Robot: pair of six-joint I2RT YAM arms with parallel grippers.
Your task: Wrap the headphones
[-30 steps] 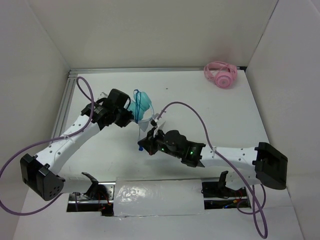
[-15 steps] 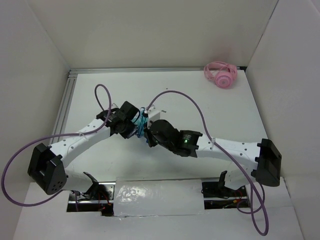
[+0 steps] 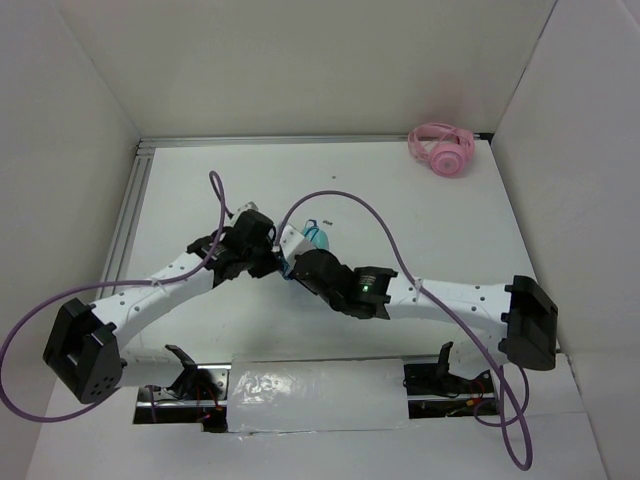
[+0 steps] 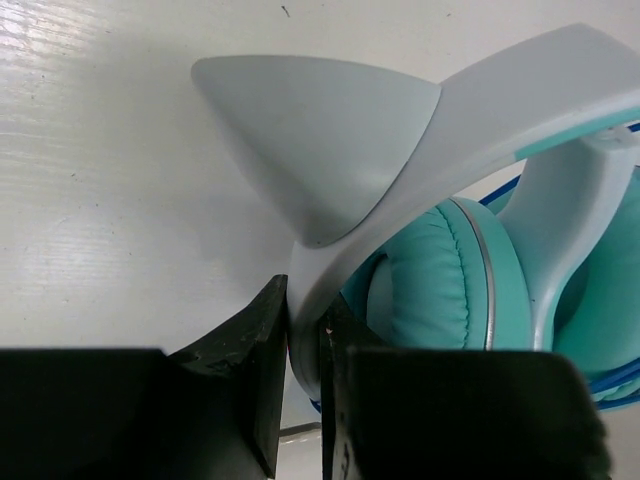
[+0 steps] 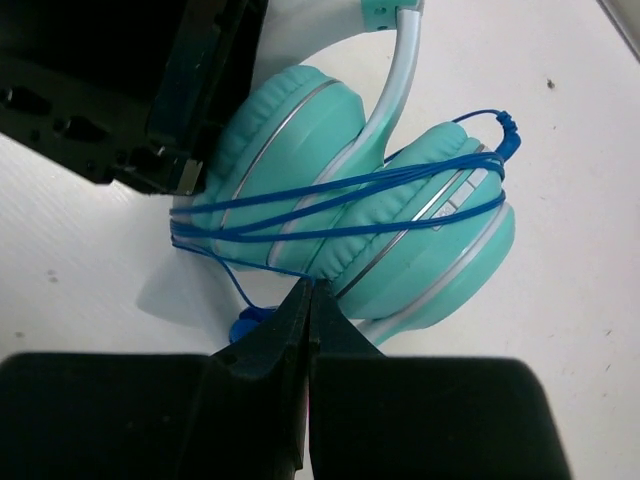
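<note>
The left gripper goes left in the top view over clear tabletop next and releases the headband, as the cable already circles both ear cups.
The teal headphones (image 5: 350, 200) are held up over the white table between the two arms; only a sliver of them (image 3: 318, 238) shows in the top view. The thin blue cable (image 5: 340, 205) is wound several times around both ear cups. A small blue plug (image 5: 246, 326) is beside them. My left gripper (image 4: 303, 335) is shut on the pale headband (image 4: 330, 150), next to a teal ear cup (image 4: 450, 285). My right gripper (image 5: 311, 295) is shut on a strand of the cable, right at the lower edge of the ear cups. In the top view the two grippers (image 3: 265, 255) (image 3: 298, 264) almost touch.
Pink over-ear headphones (image 3: 441, 151) lie at the far right corner of the table. White walls enclose the table on the left, back and right. The left gripper's black body (image 5: 150, 90) sits close against the ear cups in the right wrist view.
The left gripper has carried the headphones nearer and to the right. The right gripper has moved up and left to them, so the cable span between the two has closed.
</note>
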